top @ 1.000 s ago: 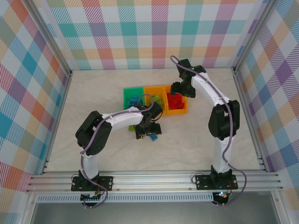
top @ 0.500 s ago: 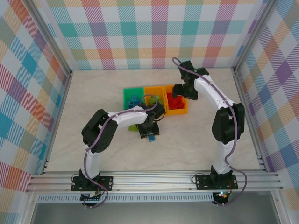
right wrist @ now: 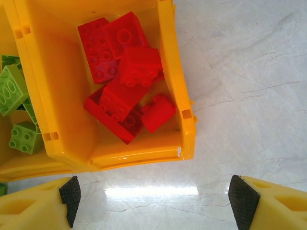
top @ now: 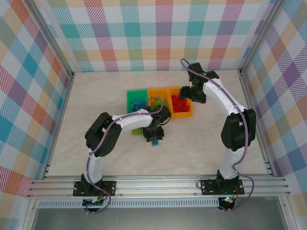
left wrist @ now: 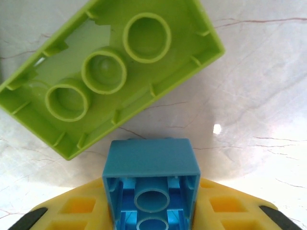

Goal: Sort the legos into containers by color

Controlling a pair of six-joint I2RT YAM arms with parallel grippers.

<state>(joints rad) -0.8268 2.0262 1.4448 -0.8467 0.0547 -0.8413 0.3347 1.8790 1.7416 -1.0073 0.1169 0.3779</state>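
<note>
My left gripper lifts the blue lego next, carries it outward over the green bin and lets go, since that bin already holds blue legos.
My left gripper is shut on a blue lego, its hollow underside facing the camera, low over the table. An upturned lime green lego lies just beyond it. In the top view that gripper sits in front of the three containers: a green bin, a middle orange bin and a right orange bin. My right gripper is open and holds nothing, just outside the right orange bin, which holds several red legos. Green legos lie in the neighbouring bin.
A lime green lego lies on the table left of my left gripper. Bare marble tabletop spreads left, right and in front of the bins. Checked walls and metal rails enclose the table.
My left gripper has closed on the blue lego. My right gripper has shifted a little to the right, off the red bin, staying open.
</note>
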